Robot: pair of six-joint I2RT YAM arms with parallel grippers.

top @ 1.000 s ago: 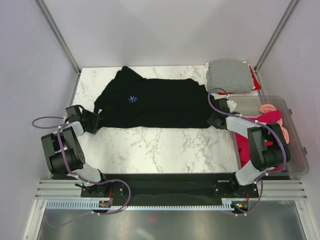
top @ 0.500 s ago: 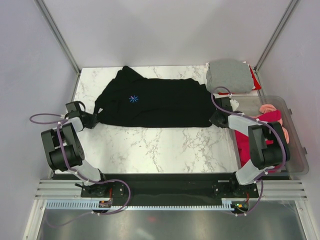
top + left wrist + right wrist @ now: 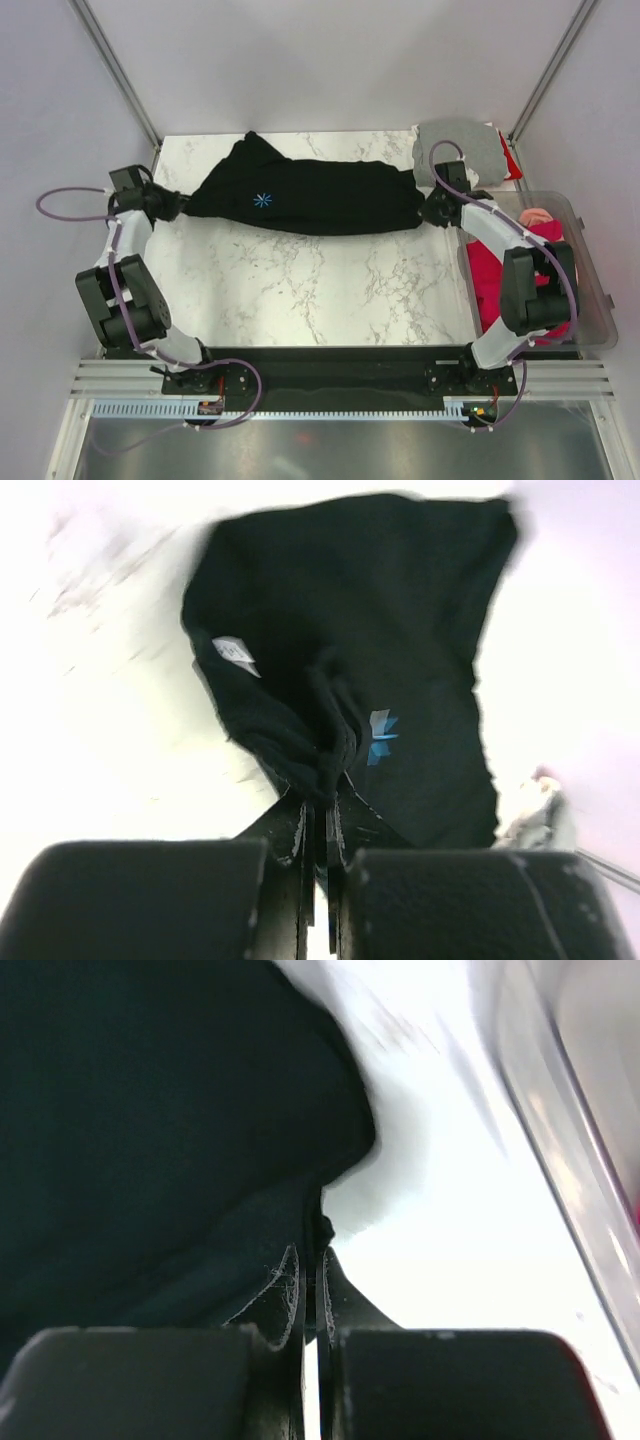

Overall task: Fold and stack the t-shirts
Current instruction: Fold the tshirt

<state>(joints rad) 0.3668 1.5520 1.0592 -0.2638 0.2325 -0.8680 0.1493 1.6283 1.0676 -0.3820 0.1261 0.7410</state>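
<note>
Next, my left gripper rises, draws back and lowers to the bare marble at the near side of the table to release the shirt's end, since cloth spreads there.
The large black t-shirt point(image 3: 310, 197) with a small blue starburst logo point(image 3: 263, 200) is stretched across the far half of the marble table point(image 3: 300, 290). My left gripper point(image 3: 172, 207) is shut on its left end, a bunched fold point(image 3: 322, 770) pinched between the jaws. At the right end, my right gripper point(image 3: 432, 208) is shut on the shirt's edge point(image 3: 322, 1228). A folded grey t-shirt point(image 3: 462, 147) lies at the far right corner. Crimson point(image 3: 492, 285) and salmon-pink point(image 3: 536, 217) shirts lie in the tub.
A clear plastic tub point(image 3: 590, 290) stands along the table's right edge. Something red point(image 3: 510, 160) peeks out beside the grey shirt. Grey walls and metal posts close in the table at the back and sides.
Both grippers closed on the black shirt's ends and moved toward the back of the table, pulling the shirt up into a narrower, stretched band.
</note>
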